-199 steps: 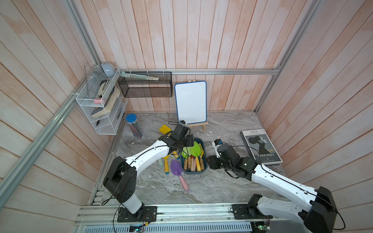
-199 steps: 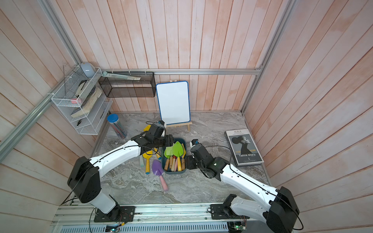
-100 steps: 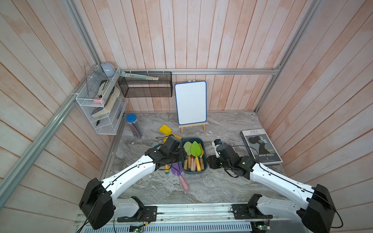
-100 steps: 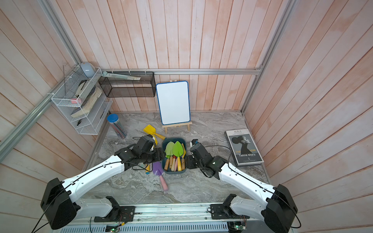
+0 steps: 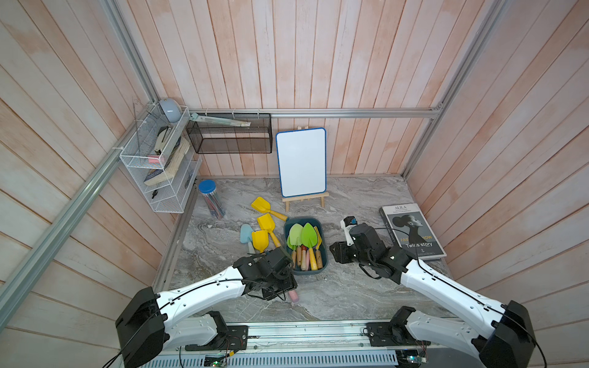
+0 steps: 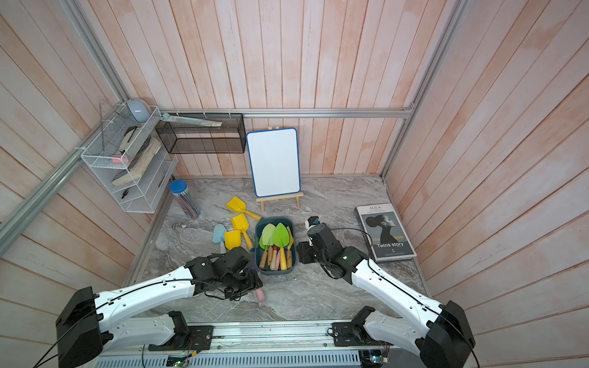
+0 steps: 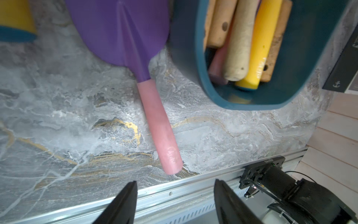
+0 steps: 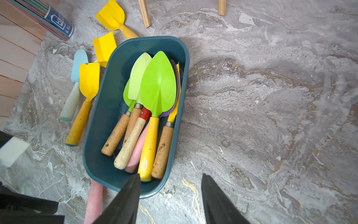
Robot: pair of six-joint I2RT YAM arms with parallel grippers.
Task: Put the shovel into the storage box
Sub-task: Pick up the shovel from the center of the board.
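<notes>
The robot's left gripper will next come down with its fingers open onto the purple shovel's pink handle (image 5: 294, 295) (image 7: 160, 130), because that handle lies bare on the tabletop, clear of the box.
The storage box (image 5: 306, 271) is a teal tub in mid-table, holding several shovels with green blades (image 5: 307, 235). Just left of it lies a purple shovel with a pink handle (image 7: 158, 126), whose blade nearly touches the box wall (image 7: 182, 48). In both top views my left arm covers all of it but the handle end (image 5: 294, 297) (image 6: 260, 294). My left gripper (image 7: 175, 181) hangs open and empty just past that handle end, not touching it. My right gripper (image 8: 170, 174) is open and empty by the box's near right corner (image 8: 155, 186).
Three yellow shovels (image 5: 267, 223) and a light blue one (image 5: 246, 234) lie left of the box. A whiteboard on an easel (image 5: 301, 162) stands behind, a book (image 5: 411, 231) at the right, a pencil jar (image 5: 210, 199) at the back left. The metal front rail (image 7: 174, 194) runs a little in front of my left fingertips.
My left arm has drawn back from the box's far left corner toward the front edge and now sits over the purple shovel. The right arm has moved slightly right, away from the box.
</notes>
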